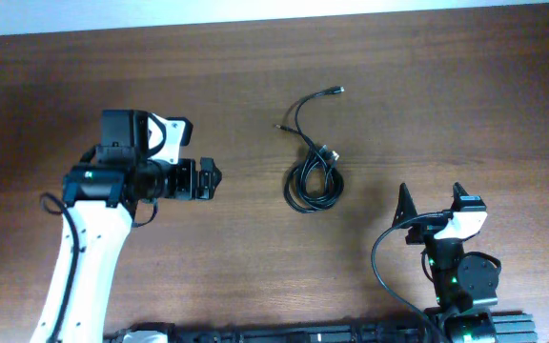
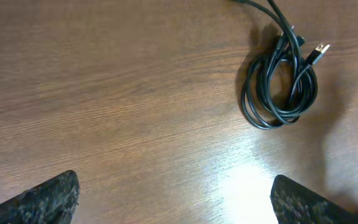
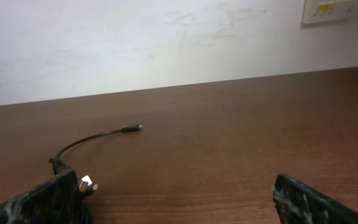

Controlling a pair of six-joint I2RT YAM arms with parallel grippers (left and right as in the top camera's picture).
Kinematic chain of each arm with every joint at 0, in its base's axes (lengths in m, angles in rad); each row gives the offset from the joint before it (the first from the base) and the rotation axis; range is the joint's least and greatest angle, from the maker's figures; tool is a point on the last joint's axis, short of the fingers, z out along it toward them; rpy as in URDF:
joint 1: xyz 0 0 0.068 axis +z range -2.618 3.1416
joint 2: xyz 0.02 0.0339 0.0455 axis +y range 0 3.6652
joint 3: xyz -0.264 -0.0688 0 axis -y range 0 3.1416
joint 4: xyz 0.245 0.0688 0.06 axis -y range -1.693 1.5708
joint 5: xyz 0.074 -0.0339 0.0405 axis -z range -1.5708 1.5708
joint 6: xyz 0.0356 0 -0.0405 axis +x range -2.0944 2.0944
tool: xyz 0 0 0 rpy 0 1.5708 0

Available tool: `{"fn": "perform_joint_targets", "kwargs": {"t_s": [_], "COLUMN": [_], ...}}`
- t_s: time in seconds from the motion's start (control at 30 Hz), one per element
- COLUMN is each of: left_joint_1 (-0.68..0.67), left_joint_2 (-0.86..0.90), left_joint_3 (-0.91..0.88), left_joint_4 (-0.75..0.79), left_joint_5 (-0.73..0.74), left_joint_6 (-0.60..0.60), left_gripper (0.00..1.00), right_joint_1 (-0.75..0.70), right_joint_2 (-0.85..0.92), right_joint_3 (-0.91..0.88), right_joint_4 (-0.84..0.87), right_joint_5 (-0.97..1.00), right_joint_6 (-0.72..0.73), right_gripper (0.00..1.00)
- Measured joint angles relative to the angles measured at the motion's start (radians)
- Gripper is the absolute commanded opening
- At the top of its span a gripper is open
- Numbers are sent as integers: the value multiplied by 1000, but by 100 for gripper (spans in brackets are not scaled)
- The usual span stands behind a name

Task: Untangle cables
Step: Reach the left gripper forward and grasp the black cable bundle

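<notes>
Next I will move my left gripper to the right in the overhead view and lower onto the part of the coil beside the plugs, since the cords cross and bunch there.
The cables (image 1: 315,176) are thin black cords in one coiled bundle at the table's middle, with two loose ends running up to small plugs (image 1: 336,91). In the left wrist view the coil (image 2: 278,93) lies at the upper right, a USB plug (image 2: 319,51) sticking out. In the right wrist view a cord end (image 3: 98,138) and a plug (image 3: 86,184) show at the left. My left gripper (image 1: 208,181) is open and empty, left of the coil. My right gripper (image 1: 434,202) is open and empty, to the lower right of the coil.
The brown wooden table (image 1: 255,76) ends at a white wall along the far edge. A thicker black wire (image 1: 381,262) loops beside the right arm's base. A black rail (image 1: 303,333) runs along the near edge.
</notes>
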Motion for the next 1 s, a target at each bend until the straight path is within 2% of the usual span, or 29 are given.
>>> {"fn": "perform_joint_targets", "kwargs": {"t_s": [0.23,0.4,0.73,0.83,1.0], "left_joint_1": [-21,-153,-478,-527,-577], "left_joint_2": [104,185,427,492,557], "left_joint_3": [7,11,12,12,12], "left_joint_4": [220,391,591,605,620], "left_joint_5": [151,165,-116,-174,-227], "left_joint_6": [-39,-109,-218,-237,-264], "left_gripper": [99,97,98,98,89], "right_joint_1": [0,0,0,0,0], "right_joint_2": [-1,-1,-1,-1,-1], "right_joint_3": [0,0,0,0,0], "right_joint_4": [0,0,0,0,0], "right_joint_5": [0,0,0,0,0], "right_joint_6": [0,0,0,1,0], "right_gripper": [98,98,99,98,99]}}
